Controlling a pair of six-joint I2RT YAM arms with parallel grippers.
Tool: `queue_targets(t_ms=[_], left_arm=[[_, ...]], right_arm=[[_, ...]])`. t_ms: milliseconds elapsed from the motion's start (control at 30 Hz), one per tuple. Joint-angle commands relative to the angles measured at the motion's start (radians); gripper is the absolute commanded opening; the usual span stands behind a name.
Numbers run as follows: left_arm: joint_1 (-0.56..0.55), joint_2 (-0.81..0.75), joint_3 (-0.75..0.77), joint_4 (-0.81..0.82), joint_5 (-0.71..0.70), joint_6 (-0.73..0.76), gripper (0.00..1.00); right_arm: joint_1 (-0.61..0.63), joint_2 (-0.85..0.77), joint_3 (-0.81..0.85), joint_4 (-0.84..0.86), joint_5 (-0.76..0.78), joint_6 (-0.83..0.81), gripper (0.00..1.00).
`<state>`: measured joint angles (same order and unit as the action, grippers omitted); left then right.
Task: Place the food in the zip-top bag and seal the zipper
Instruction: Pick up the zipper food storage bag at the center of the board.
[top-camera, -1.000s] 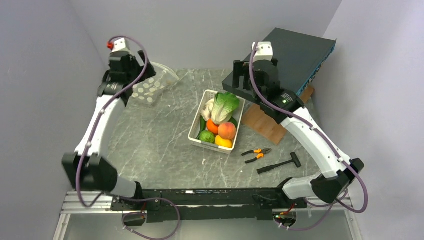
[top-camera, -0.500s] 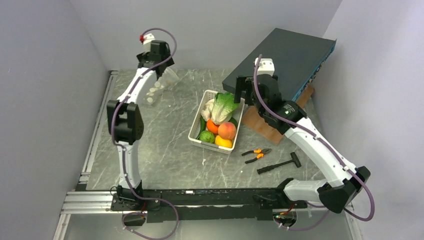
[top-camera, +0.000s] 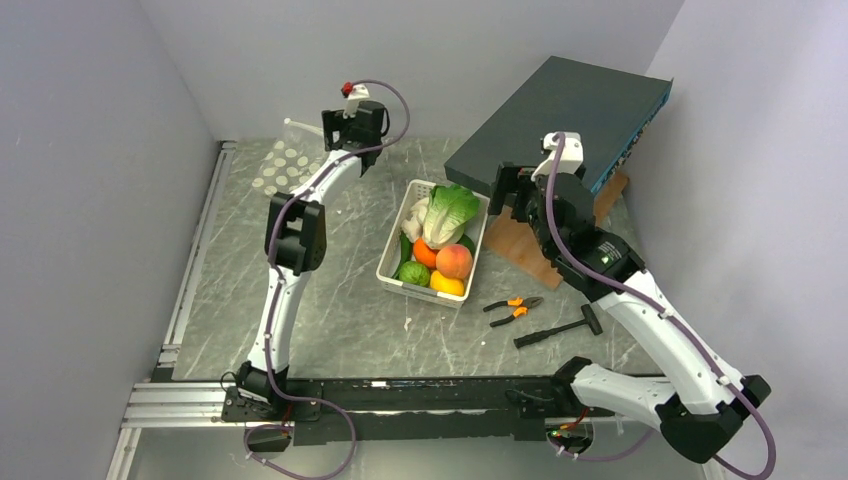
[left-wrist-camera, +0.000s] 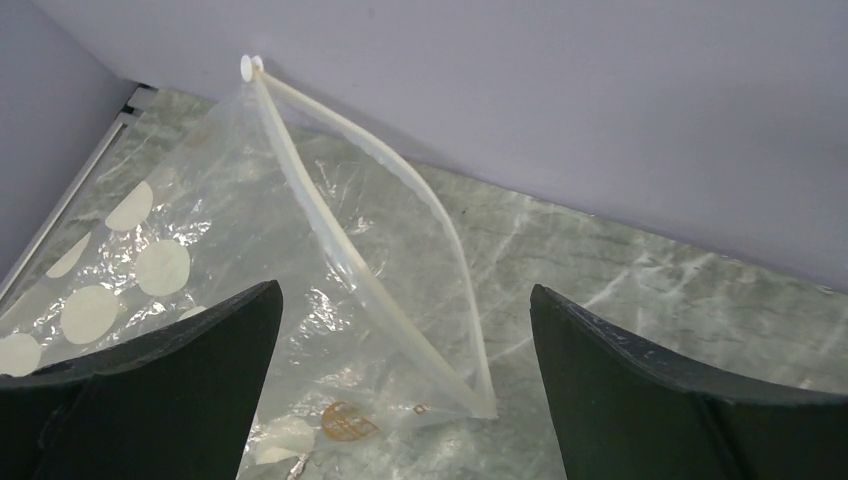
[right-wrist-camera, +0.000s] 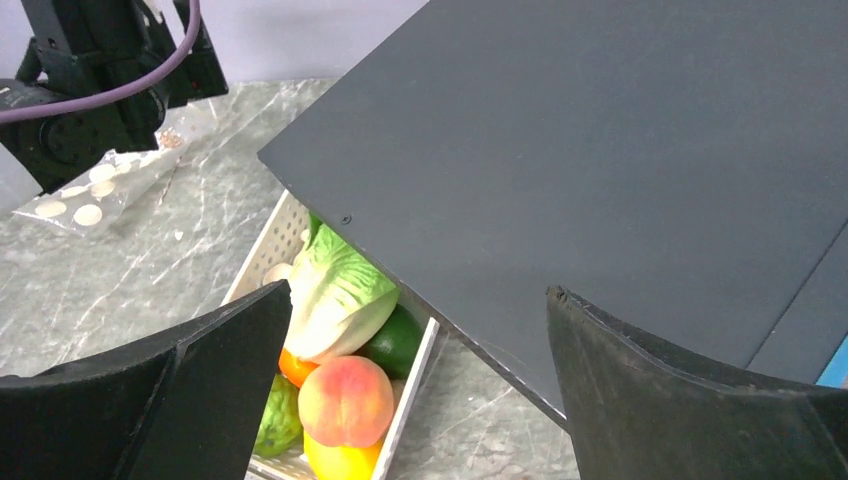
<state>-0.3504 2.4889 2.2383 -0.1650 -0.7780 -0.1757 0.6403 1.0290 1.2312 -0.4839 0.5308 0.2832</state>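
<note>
The part of the bag's rim nearest the dots is below my left gripper and to its left in the top view, so I will next move my left gripper down toward the bag (top-camera: 283, 162) and onto that part.
The zip-top bag (top-camera: 283, 162) lies at the back left of the table, clear with white dots (left-wrist-camera: 160, 265). Its zipper (left-wrist-camera: 340, 262) gapes, the two strips bowed apart. My left gripper (top-camera: 337, 130) hovers just right of the bag, open and empty, with the mouth corner between its fingers (left-wrist-camera: 405, 290). The food sits in a white slotted basket (top-camera: 392, 262): lettuce (top-camera: 447, 213), peach (top-camera: 454, 261), orange (top-camera: 425, 252), lemon (top-camera: 447, 284), lime (top-camera: 414, 273), mushroom (top-camera: 415, 215). My right gripper (top-camera: 508, 190) hangs open right of the basket (right-wrist-camera: 418, 290), above the dark device's near edge.
A dark flat device (top-camera: 580, 110) leans over a wooden board (top-camera: 530, 250) at the back right, its edge overhanging the basket corner (right-wrist-camera: 415, 390). Orange-handled pliers (top-camera: 513, 308) and a black hammer (top-camera: 560, 328) lie near the front right. Walls close the left and back.
The left arm has swung from the far left along the back wall to the bag's right side. The right arm has moved slightly toward the front. Both grippers stayed open.
</note>
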Motion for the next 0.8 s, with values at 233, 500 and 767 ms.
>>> queue_targets(t_ms=[233,500,767], left_arm=[[0.079,0.045,0.117,-0.213,0.053,-0.172,0.89],[0.138,0.024,0.109,-0.378,0.210,-0.251,0.42],[0.142,-0.251,-0.152,-0.360,0.257,-0.138,0.00]], right_arm=[[0.003,-0.085,-0.090,0.153,0.039,-0.057,1.00],[0.002,-0.058,-0.072,0.138,-0.019,-0.027,1.00],[0.002,0.002,-0.051,0.061,-0.084,0.034,1.00]])
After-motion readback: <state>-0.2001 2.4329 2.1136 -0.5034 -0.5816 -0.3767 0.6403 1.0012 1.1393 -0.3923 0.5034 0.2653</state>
